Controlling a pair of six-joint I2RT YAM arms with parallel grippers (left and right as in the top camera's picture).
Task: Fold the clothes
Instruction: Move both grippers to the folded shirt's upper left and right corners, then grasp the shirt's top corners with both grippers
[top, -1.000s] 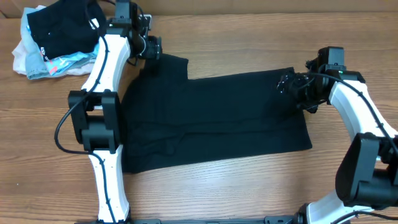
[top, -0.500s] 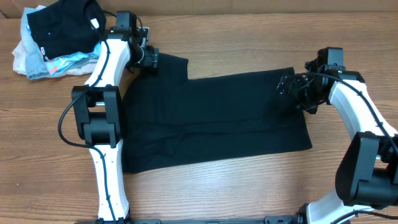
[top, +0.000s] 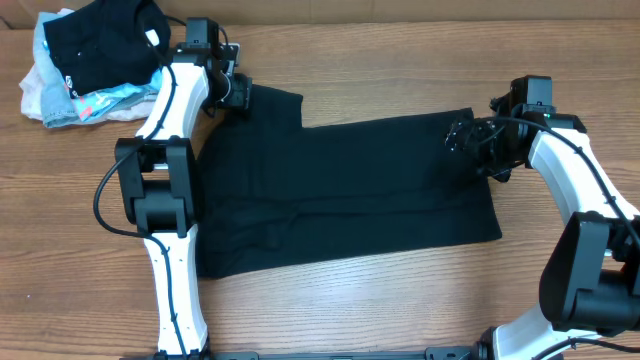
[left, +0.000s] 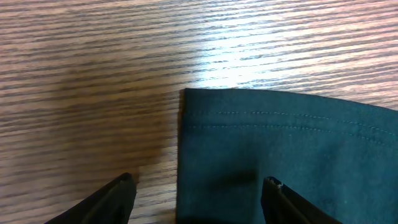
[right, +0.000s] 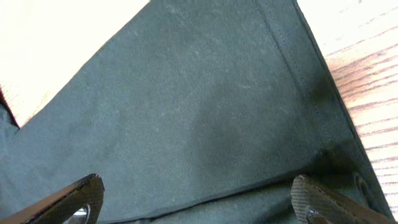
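My right gripper's fingers hover short of the T-shirt's far corner, which is below and outward of them, so I should turn and lower them outward onto it.
The black T-shirt lies spread flat across the middle of the wooden table, a sleeve sticking out at its back left. My left gripper is at that sleeve's corner. In the left wrist view it is open, and the stitched hem corner of the shirt lies between the jaws, one finger over bare wood. My right gripper hovers over the shirt's back right corner. It is open over the cloth, where a folded edge runs across between the fingertips.
A heap of other garments sits at the back left: a black one on top, light-blue and pale pink ones beneath. The table's back edge runs close behind both grippers.
My left gripper has moved down, onto the sleeve corner. The right arm and the shirt have not moved.
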